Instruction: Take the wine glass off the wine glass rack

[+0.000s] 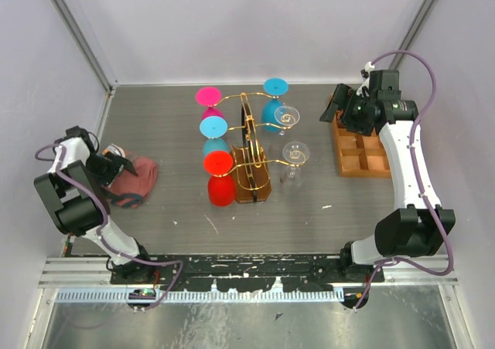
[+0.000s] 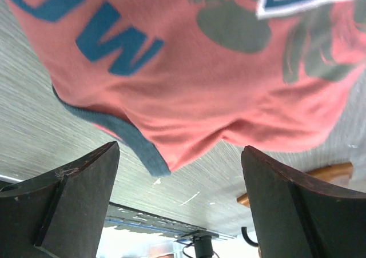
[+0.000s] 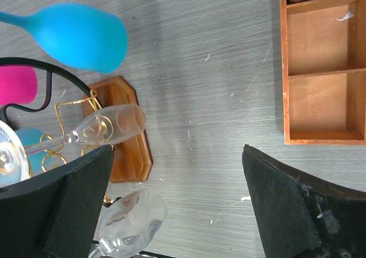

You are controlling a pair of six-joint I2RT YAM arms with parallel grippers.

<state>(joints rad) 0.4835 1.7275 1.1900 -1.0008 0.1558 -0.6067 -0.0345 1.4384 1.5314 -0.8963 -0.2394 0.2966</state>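
Observation:
The farther clear wine glass's foot (image 1: 287, 116) (image 3: 8, 158) sits exposed to the left of my right gripper in the top view, so next my right gripper should move and tilt onto that foot.
The gold wire wine glass rack (image 1: 249, 140) stands mid-table on its brown base (image 3: 130, 133). Coloured wine glasses hang on its left side: pink (image 1: 209, 98), blue (image 1: 213, 124) and red (image 1: 220, 180). On its right side hang a blue glass (image 3: 80, 35) and two clear wine glasses (image 3: 111, 125) (image 3: 130, 219), bowls down. My right gripper (image 3: 177, 201) is open, up over the far right of the table (image 1: 339, 107), apart from the rack, with nothing between its fingers. My left gripper (image 2: 180, 201) is open at the far left, right by a red cloth (image 2: 200, 69).
A compartmented wooden tray (image 1: 362, 152) lies at the right, under my right arm; it shows in the right wrist view too (image 3: 323, 69). The red cloth (image 1: 135, 180) is heaped at the left beside my left gripper (image 1: 116, 163). White walls close in the table.

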